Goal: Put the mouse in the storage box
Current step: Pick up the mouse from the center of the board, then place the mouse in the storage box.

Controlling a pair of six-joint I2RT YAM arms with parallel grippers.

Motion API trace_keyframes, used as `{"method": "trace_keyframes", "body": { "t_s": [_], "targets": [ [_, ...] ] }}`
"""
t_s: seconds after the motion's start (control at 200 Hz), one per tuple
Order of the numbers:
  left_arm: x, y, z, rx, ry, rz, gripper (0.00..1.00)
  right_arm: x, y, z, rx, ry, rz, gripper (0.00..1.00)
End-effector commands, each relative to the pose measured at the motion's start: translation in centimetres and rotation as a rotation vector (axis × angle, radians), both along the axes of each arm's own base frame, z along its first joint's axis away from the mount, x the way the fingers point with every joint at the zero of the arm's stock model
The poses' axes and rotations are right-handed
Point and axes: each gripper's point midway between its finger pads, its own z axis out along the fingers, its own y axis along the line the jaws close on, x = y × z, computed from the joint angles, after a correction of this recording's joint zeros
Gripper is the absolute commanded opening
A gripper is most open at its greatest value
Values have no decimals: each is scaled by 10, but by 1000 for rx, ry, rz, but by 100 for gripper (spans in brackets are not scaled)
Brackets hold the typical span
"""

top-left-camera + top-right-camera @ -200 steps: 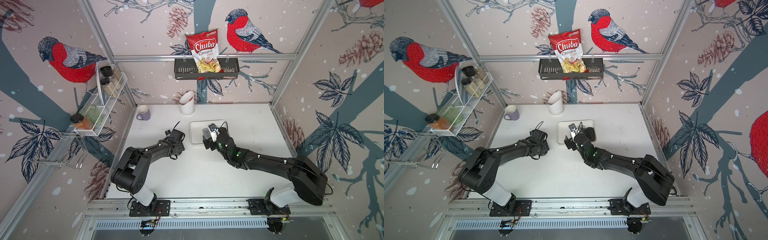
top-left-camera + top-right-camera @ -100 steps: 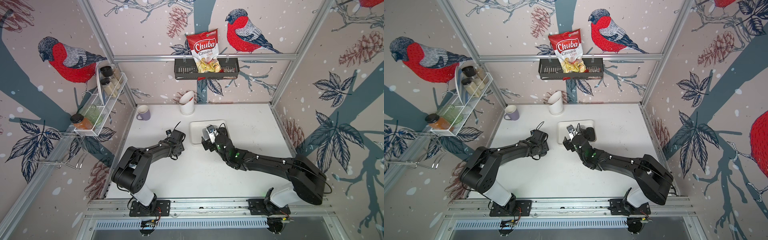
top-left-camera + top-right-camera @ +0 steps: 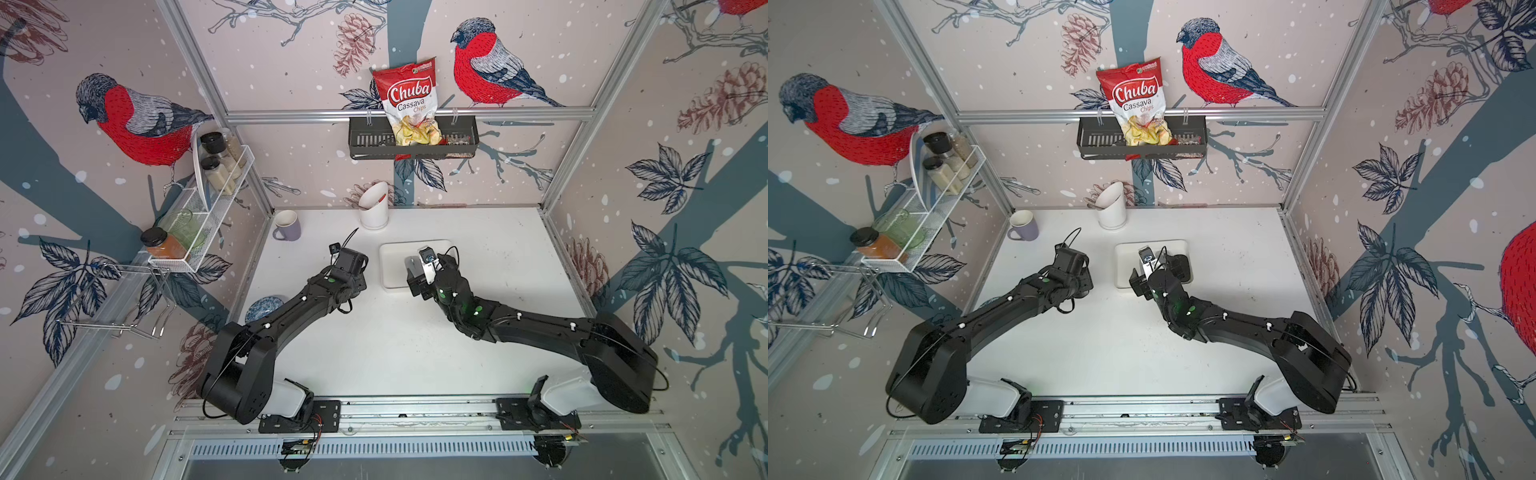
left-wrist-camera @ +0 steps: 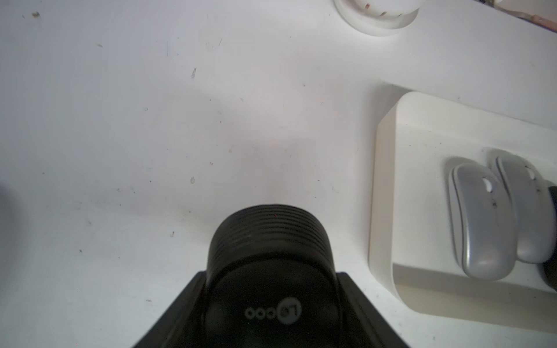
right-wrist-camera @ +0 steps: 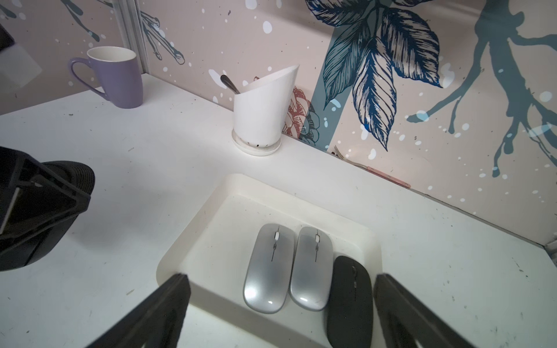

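My left gripper moves over the bare bottom of the tray beside the silver mice (image 3: 392, 270) (image 4: 424, 205) next, goes down and lets go of the black mouse there.
A black mouse (image 4: 271, 256) with a ridged front and a white logo sits between the jaws of my left gripper (image 4: 271, 277), which is shut on it. Both are low over the table, just left of the storage box (image 4: 388, 186). I cannot tell whether the mouse touches the table. In both top views the wrist (image 3: 349, 264) hides it. The storage box (image 3: 390, 266) (image 3: 1125, 266) is a shallow white tray. It holds two silver mice (image 5: 268, 268) (image 5: 312, 268) and a flat black mouse (image 5: 349, 298). My right gripper (image 5: 281, 280) is open above the tray's near edge, holding nothing.
A purple mug (image 3: 286, 226) and a white utensil holder (image 3: 374, 205) stand at the back. A fork (image 5: 376, 171) lies along the back wall. A blue patterned plate (image 3: 264, 307) lies at the table's left edge. A wire rack (image 3: 199, 216) and a black basket (image 3: 413, 141) hang on the walls.
My left gripper's jaws have closed in on the black ridged mouse. The right gripper has hardly moved over the tray, still open.
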Motion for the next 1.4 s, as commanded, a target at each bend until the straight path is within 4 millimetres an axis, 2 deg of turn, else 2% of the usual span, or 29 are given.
{"method": "trace_keyframes", "body": {
  "t_s": [0.0,0.055,0.075,0.145,0.305,0.395,0.505,0.53,0.61,0.73,0.895,1.195,1.396],
  "targets": [
    [3,-16,15,35,-12,-80,58,4,-10,20,101,-41,-53,100],
    [5,-25,15,38,-15,-108,59,6,-17,25,125,-51,-72,100],
    [12,-31,27,26,-43,-114,59,6,-20,27,133,-52,-85,100],
    [22,-45,34,12,-68,-145,59,9,-32,31,175,-51,-127,100],
    [49,-86,39,-33,-84,-244,59,18,-63,33,274,-19,-211,100],
    [65,-106,33,-32,-75,-282,59,19,-76,32,317,-4,-235,100],
    [82,-130,21,-50,-62,-315,59,15,-80,29,328,1,-218,100],
    [83,-136,16,-53,-53,-324,59,12,-84,37,351,-13,-216,100],
    [90,-150,3,-62,-25,-340,60,6,-90,39,372,-25,-214,100],
    [93,-157,-21,-62,35,-335,60,3,-99,41,372,-26,-235,100],
    [89,-156,-48,-51,99,-314,61,0,-103,38,368,-31,-231,100],
    [87,-158,-69,-47,150,-308,64,5,-102,36,377,-24,-233,100],
    [87,-152,-78,-6,179,-288,70,6,-103,37,381,-24,-241,100]
  ]
}}
